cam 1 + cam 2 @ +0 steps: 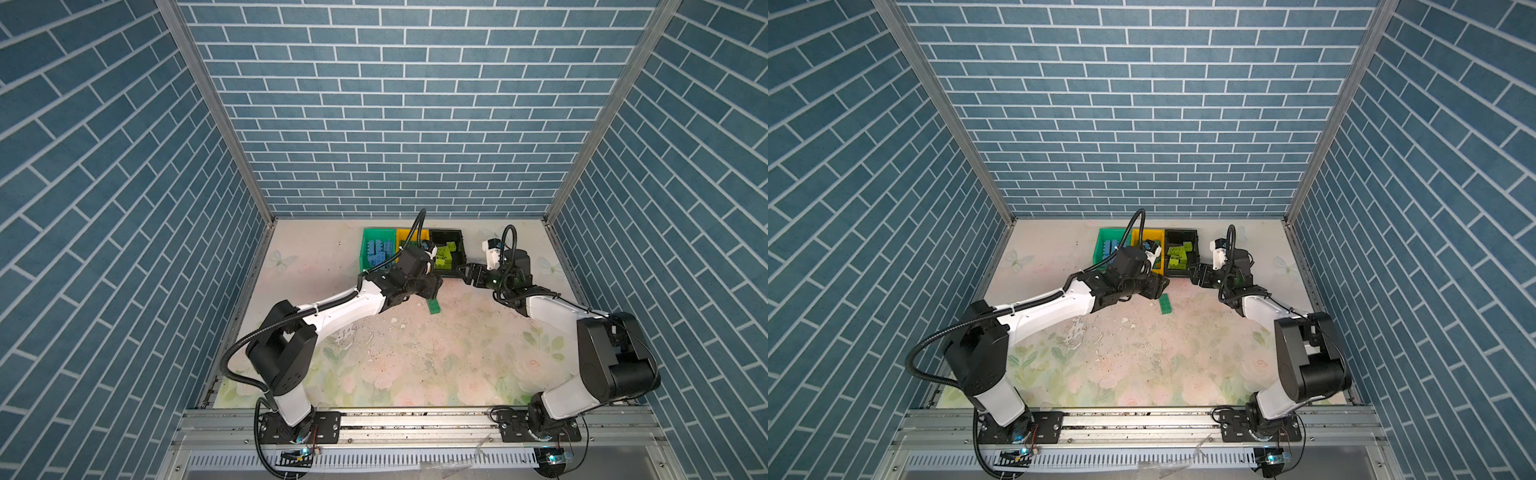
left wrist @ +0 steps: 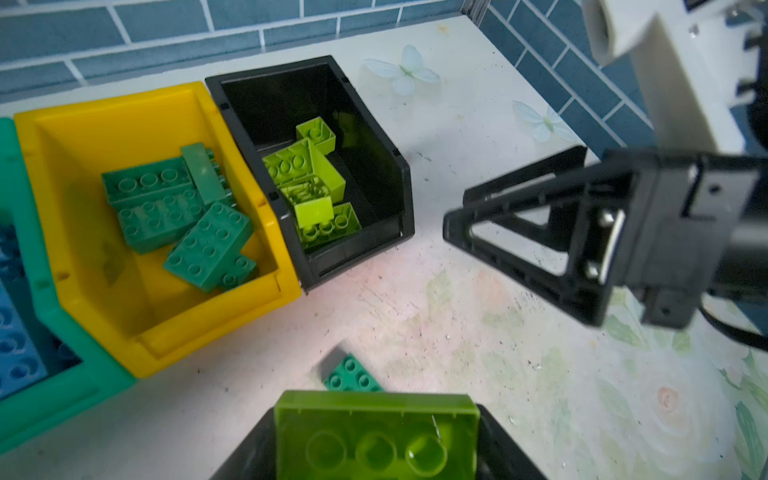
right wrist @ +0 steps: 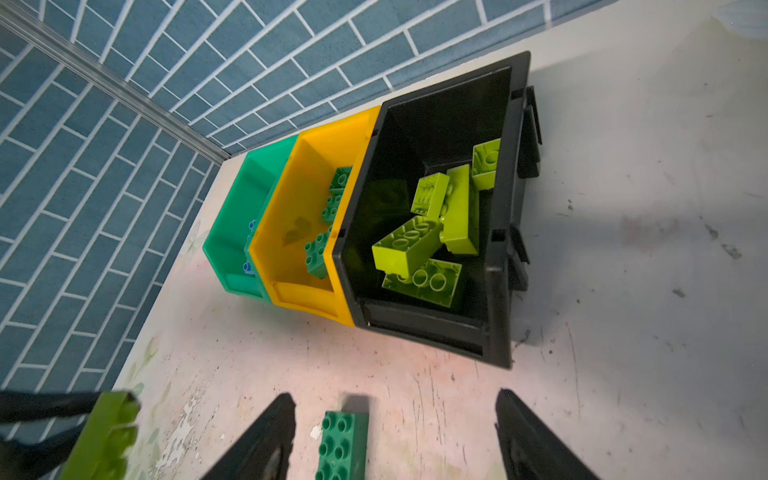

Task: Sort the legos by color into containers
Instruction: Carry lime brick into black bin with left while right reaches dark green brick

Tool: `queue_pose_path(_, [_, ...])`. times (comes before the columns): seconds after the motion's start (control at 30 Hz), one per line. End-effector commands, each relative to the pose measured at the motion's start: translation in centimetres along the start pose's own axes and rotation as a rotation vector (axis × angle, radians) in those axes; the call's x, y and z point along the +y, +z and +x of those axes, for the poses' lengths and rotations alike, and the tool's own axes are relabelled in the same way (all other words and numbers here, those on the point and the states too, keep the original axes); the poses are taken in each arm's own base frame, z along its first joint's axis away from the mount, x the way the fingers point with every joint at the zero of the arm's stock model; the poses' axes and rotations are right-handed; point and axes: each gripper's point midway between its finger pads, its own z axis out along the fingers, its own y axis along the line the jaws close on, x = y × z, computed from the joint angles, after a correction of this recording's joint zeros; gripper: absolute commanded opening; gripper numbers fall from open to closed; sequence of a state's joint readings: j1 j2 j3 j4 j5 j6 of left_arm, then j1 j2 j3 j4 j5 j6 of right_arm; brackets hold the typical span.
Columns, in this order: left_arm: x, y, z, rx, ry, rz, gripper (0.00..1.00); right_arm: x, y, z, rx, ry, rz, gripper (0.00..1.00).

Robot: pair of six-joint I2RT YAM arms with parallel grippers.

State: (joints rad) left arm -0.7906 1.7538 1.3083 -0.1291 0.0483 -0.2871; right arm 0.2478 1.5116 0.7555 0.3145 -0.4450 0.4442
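Note:
Next, my left gripper carries the lime green brick outward and over the black container (image 1: 448,249) (image 2: 321,164) and releases it there, since lime green legos already lie inside.
At the back stand three containers side by side: a green one (image 1: 368,249) with light blue legos (image 1: 378,251), a yellow one (image 2: 124,104) with dark green legos (image 2: 178,208), and a black one (image 2: 399,187) with lime green legos (image 2: 307,183). My left gripper (image 1: 430,289) is shut on a lime green brick (image 2: 376,436), held underside up just in front of the yellow container. Below it a dark green brick (image 1: 433,307) lies flat on the table. My right gripper (image 3: 395,399) is open and empty, hovering in front of the black container's right corner, with the dark green brick (image 3: 343,444) off to the left of its jaws.
The blue brick-pattern back wall (image 1: 395,124) rises right behind the containers, and side walls close in the left and right. The flowered, scuffed table top (image 1: 415,353) stretches toward the front rail (image 1: 415,419). The two grippers face each other a short way apart.

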Motion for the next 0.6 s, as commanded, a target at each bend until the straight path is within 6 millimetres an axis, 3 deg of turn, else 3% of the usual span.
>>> queue_pose_path(0.0, [-0.4, 1.4, -2.0, -0.027, 0.047, 0.025, 0.60, 0.8, -1.6, 0.8, -0.003, -0.017, -0.010, 0.76])
queue_pose_path(0.17, [-1.0, 3.4, -5.0, -0.073, 0.077, 0.072, 0.60, 0.7, -3.3, 2.9, 0.011, 0.015, 0.005, 0.76])
queue_pose_path(0.37, [-0.3, 5.8, -8.7, -0.099, 0.108, 0.094, 0.60, 0.9, -4.7, 5.0, 0.024, 0.040, 0.010, 0.76])
queue_pose_path(0.57, [0.4, 8.2, -10.6, -0.117, 0.141, 0.104, 0.61, 1.2, -5.4, 5.9, 0.039, 0.045, 0.012, 0.76])
